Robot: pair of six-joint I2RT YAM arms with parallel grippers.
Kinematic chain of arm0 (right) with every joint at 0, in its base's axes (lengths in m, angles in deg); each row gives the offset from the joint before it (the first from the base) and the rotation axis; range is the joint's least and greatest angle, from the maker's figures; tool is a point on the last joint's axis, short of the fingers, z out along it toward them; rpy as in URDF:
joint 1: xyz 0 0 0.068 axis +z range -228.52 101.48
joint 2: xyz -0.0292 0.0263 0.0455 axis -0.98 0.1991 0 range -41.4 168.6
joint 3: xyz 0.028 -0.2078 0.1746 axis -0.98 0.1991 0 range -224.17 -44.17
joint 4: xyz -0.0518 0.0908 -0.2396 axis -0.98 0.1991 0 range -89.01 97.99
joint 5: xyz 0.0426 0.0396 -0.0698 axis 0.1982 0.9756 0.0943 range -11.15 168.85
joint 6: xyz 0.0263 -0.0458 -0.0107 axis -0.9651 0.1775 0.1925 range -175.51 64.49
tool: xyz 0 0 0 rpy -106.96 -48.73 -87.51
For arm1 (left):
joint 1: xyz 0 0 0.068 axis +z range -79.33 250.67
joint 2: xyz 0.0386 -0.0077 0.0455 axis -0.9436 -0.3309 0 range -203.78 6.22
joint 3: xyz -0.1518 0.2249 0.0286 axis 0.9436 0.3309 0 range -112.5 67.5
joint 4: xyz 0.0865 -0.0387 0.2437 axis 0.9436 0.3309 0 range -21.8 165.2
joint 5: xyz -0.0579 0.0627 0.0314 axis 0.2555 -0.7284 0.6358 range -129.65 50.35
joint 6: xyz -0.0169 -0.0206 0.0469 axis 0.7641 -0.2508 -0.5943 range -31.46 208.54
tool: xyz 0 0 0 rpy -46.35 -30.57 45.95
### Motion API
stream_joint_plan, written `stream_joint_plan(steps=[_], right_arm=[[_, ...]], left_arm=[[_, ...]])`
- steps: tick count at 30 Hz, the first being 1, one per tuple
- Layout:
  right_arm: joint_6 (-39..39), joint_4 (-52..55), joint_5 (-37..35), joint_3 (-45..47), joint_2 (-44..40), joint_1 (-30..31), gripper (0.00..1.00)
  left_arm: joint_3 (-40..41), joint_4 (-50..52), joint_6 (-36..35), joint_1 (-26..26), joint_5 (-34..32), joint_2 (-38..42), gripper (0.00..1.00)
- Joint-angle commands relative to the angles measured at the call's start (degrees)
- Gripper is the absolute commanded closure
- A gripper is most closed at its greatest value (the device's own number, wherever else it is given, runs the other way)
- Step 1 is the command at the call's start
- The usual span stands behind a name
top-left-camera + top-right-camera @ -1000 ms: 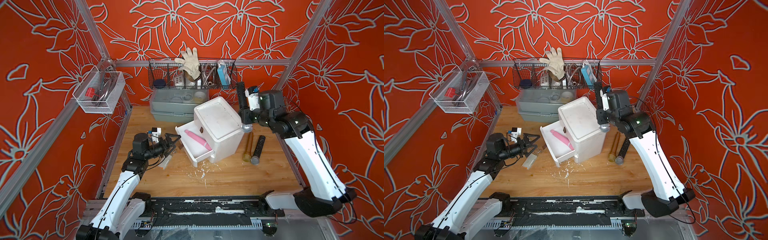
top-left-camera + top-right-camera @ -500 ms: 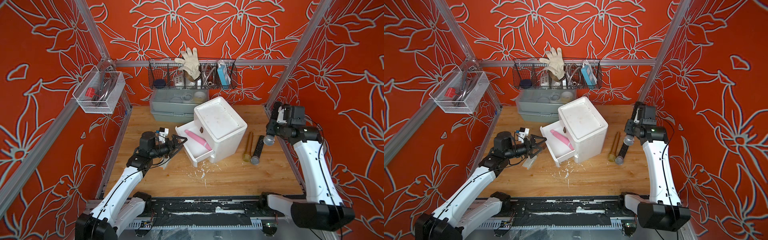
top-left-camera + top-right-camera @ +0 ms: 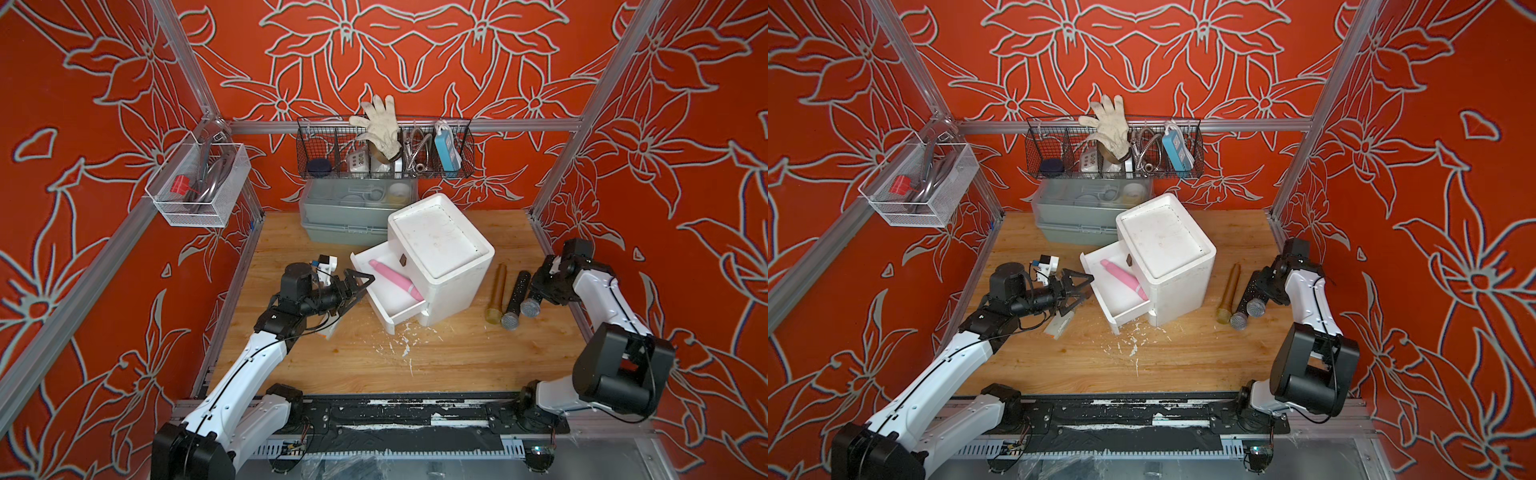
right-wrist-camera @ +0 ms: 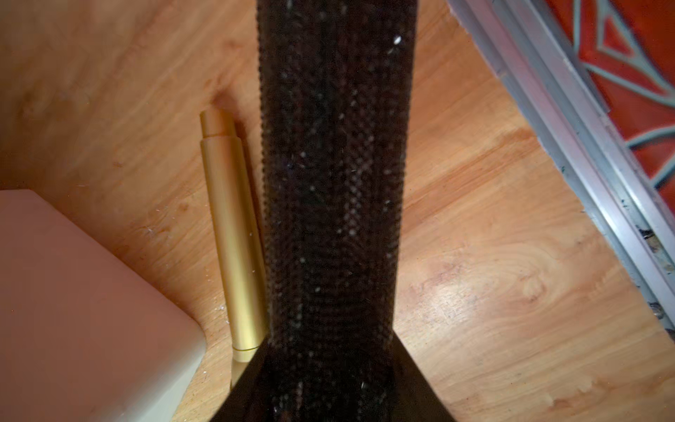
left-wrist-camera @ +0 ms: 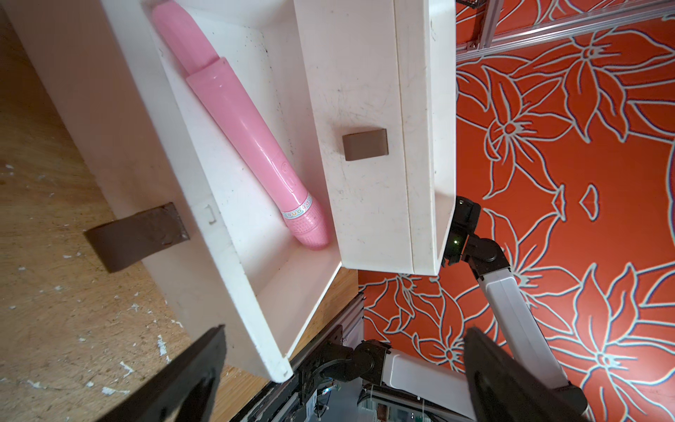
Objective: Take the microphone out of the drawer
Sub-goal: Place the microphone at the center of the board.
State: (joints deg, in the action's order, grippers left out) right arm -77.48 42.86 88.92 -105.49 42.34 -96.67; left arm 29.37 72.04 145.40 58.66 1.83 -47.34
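Note:
My right gripper moves down and back next to release the black glitter microphone (image 4: 332, 182) on the tabletop beside the second black one, since the wood there is bare.
A pink microphone (image 3: 392, 276) (image 5: 248, 135) lies slantwise in the pulled-out drawer (image 3: 395, 300) (image 5: 204, 204) of the white cabinet (image 3: 436, 241). My left gripper (image 3: 359, 289) (image 5: 343, 350) is open at the drawer's front left corner, which sits between its fingers untouched. My right gripper (image 3: 542, 286) (image 4: 330, 369) is shut on the black glitter microphone (image 4: 332, 182), low over the table to the right of the cabinet. Its silver head (image 3: 530, 308) lies beside a second black microphone (image 3: 515, 299) and a gold one (image 3: 496, 293) (image 4: 233, 237).
A grey bin (image 3: 353, 220) stands behind the cabinet, under a black wire basket (image 3: 384, 162) on the back wall. A white wire basket (image 3: 199, 191) hangs on the left wall. A clear, whitish object (image 3: 1059, 326) lies under my left wrist. White chips (image 3: 401, 345) litter the table's front.
My right arm swung from beside the cabinet top out to the right and came down with the black microphone beside the two lying there. My left gripper moved closer to the drawer front.

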Motion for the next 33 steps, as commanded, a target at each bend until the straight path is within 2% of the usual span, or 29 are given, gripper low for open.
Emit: stream_joint_plan(steps=[1,8,19,24,33], right_arm=[[0.77,-1.30,-1.75,1.73,1.67,-1.18,1.00],[1.85,-3.32,-1.58,5.06,5.81,-3.29,1.00],[1.30,-4.24,-1.01,5.89,11.00,-3.32,1.00],[1.19,-4.34,-0.14,5.86,11.53,-3.35,0.81],[0.93,-4.10,0.31,5.77,11.13,-3.34,0.61]], left_arm=[[0.29,-0.38,-1.31,-0.25,-0.95,1.40,0.00],[0.41,-0.54,-1.05,-0.23,-1.05,1.23,0.00],[0.66,0.20,-1.23,-0.21,-1.57,2.39,0.00],[0.73,0.71,-1.32,-0.25,-1.92,2.95,0.00],[1.09,0.56,-1.24,-0.23,-2.18,3.30,0.00]])
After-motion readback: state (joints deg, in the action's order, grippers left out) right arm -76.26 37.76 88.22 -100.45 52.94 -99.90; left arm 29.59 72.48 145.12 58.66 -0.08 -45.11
